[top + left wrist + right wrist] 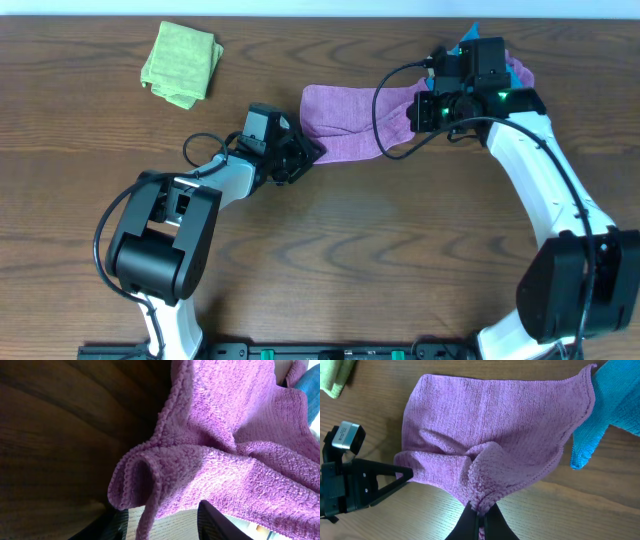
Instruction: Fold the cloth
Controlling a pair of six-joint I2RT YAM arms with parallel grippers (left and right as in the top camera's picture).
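Observation:
My right gripper should move down next with its pinched fold toward the lilac-purple cloth's far corner by the blue cloth (421,88) and let go. That corner is still uncovered.
The lilac-purple cloth (345,120) lies bunched on the wooden table at the back middle. My right gripper (480,512) is shut on a pinched fold of the cloth's near edge (485,470) and shows in the overhead view (432,108) over the cloth's right end. My left gripper (160,527) is open, and the cloth's rolled corner (135,480) hangs just in front of and between its fingers. In the overhead view the left gripper (303,155) is at the cloth's lower left corner. The white tag is not visible.
A bright blue cloth (615,400) lies under the purple cloth's far right corner, partly hidden by the right arm in the overhead view (470,38). A light green folded cloth (182,62) sits at the back left. The left gripper's fingers (390,477) reach into the right wrist view.

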